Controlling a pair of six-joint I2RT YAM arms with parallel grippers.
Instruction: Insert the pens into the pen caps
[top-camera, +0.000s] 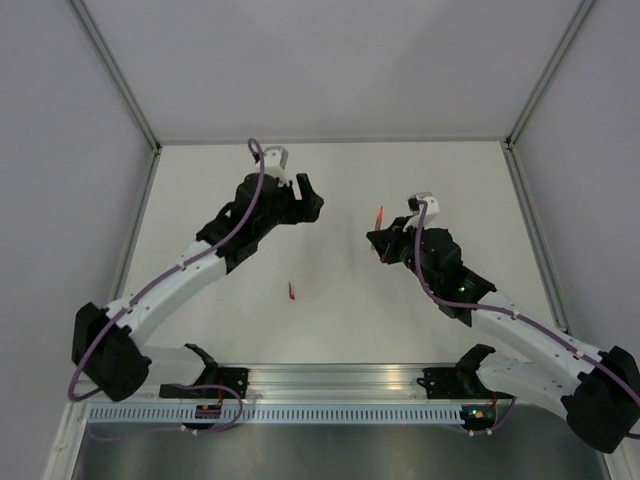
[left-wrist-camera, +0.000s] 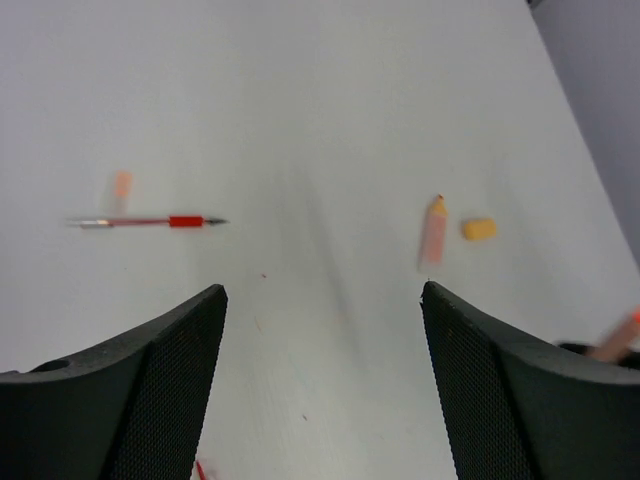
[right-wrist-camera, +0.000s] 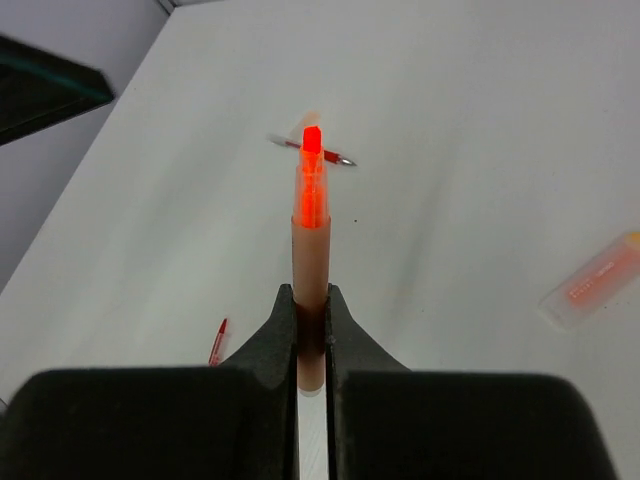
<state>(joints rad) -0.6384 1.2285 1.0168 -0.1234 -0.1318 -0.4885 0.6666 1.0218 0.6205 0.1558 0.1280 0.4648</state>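
The orange stub has its colored end sticking out clear of the slim red pen, so I will lower my left gripper toward the left in its wrist view, onto the stub.
My right gripper is shut on a pinkish-red pen, which points forward with its bright red tip up; it also shows in the top view. My left gripper is open and empty above the table, seen in the top view. A slim red pen lies flat to its far left, with a blurred orange stub just beyond. A pale orange-tipped pen lies to the far right beside a stubby orange cap. A small red cap lies between the arms.
The white table is walled by grey panels on the left, right and back. The red cap also lies left of my right fingers. The orange-tipped pen lies at the right of the right wrist view.
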